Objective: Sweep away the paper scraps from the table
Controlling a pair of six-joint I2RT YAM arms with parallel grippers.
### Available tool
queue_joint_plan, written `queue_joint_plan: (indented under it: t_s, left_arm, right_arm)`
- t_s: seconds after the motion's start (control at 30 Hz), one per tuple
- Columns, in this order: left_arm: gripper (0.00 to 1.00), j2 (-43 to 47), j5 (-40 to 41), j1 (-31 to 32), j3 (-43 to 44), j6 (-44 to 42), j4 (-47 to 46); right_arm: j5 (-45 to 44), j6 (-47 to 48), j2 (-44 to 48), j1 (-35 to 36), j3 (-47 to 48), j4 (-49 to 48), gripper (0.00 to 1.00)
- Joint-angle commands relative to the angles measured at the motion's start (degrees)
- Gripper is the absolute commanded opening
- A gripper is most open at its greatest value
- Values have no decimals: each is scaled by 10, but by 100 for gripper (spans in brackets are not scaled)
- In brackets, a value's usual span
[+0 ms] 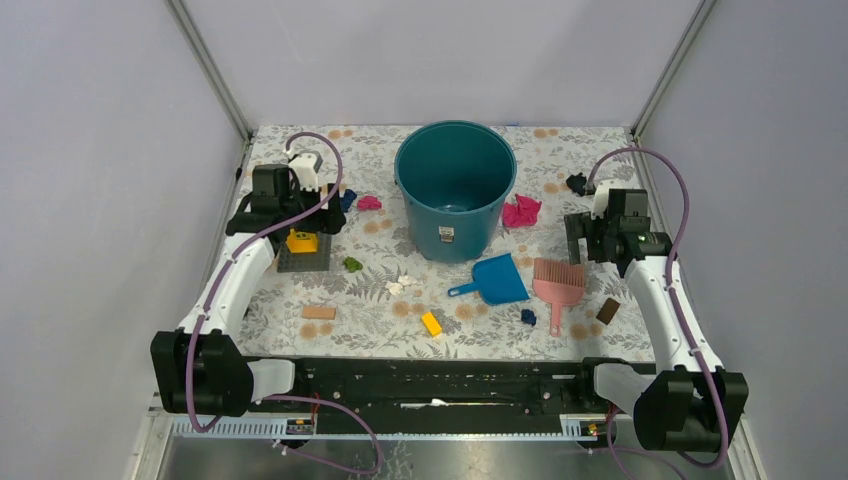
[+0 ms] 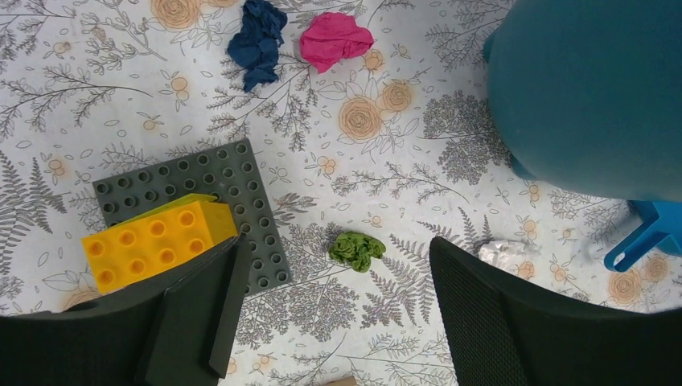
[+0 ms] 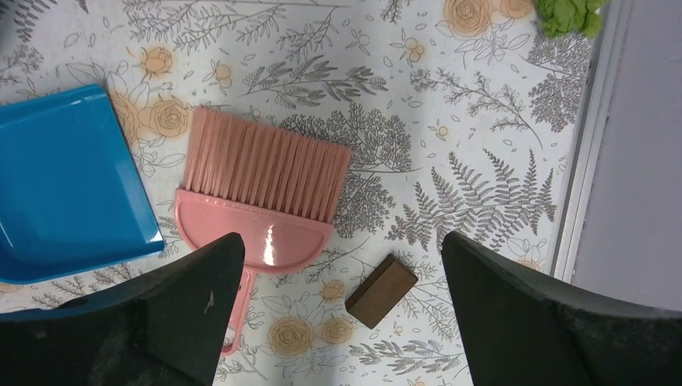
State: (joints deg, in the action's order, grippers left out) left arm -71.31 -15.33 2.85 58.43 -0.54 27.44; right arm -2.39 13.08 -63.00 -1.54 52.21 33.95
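Observation:
Bare tabletop lies beside the pink brush's bristles, away from the dustpan, so I will next lower my open right gripper to the bristles and close it on their end tuft.
Paper scraps lie scattered on the floral table: a magenta wad right of the bucket, a magenta one and a dark blue one to its left, a green one, a white one, a dark blue one and a black one. My left gripper is open and empty above the green wad. My right gripper is open and empty above the pink brush. Another green wad lies by the right table edge.
A teal bucket stands at the back centre. A blue dustpan lies beside the brush. A grey baseplate carries a yellow brick. A small yellow brick, tan block and brown block lie near the front.

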Motion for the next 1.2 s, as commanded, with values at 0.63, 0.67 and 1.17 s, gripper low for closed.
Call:
queue_joint_plan:
  t_s: [0.63, 0.67, 1.17]
  left_arm:
    - [83, 24, -23, -1, 5, -31, -23]
    - [82, 22, -22, -1, 15, -38, -20]
    - [82, 10, 7, 13, 184, -140, -8]
  right_arm:
    - [-7, -53, -112, -21, -14, -38, 54]
    - [-4, -61, -124, -23, -9, -39, 53]
    - [-21, -113, -229, -29, 15, -28, 37]
